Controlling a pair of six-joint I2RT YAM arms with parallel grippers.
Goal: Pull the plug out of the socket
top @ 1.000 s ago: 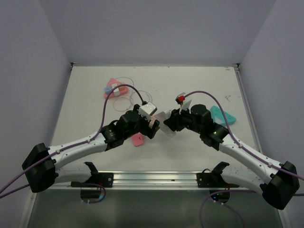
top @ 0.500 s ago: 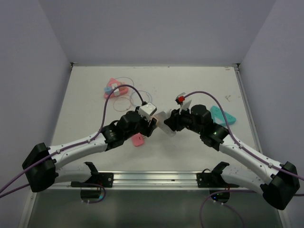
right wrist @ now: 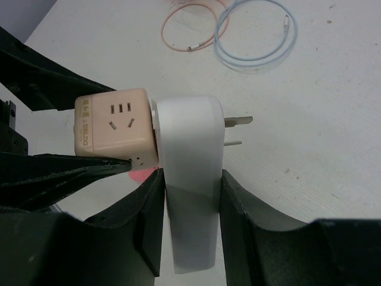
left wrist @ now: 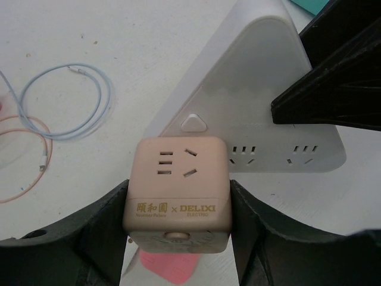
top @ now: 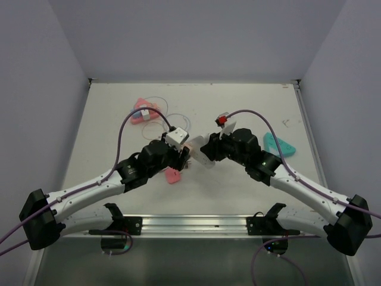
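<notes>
I will next pull my left gripper away from the socket block (top: 199, 148), then move it down to the tabletop outward of the pink piece to let go, because the cube is still joined.
A beige cube plug (left wrist: 177, 179) sits pressed against one face of a white triangular socket block (left wrist: 250, 107), the two still joined. My left gripper (left wrist: 178, 199) is shut on the cube, one finger on each side. My right gripper (right wrist: 190, 202) is shut on the white socket block (right wrist: 189, 137), whose two metal prongs stick out on the side away from the beige cube (right wrist: 116, 128). In the top view both grippers, left (top: 186, 157) and right (top: 206, 152), meet above the middle of the table with the socket block (top: 199, 148) between them.
A small pink piece (top: 172, 174) lies on the table just below the grippers. A pink adapter (top: 144, 112) and thin cable loops (top: 158, 122) lie at the back left. A teal triangular block (top: 278, 145) lies to the right.
My left gripper has closed from wide open onto the beige cube. Both arms have shifted a little to the left with the joined pair.
</notes>
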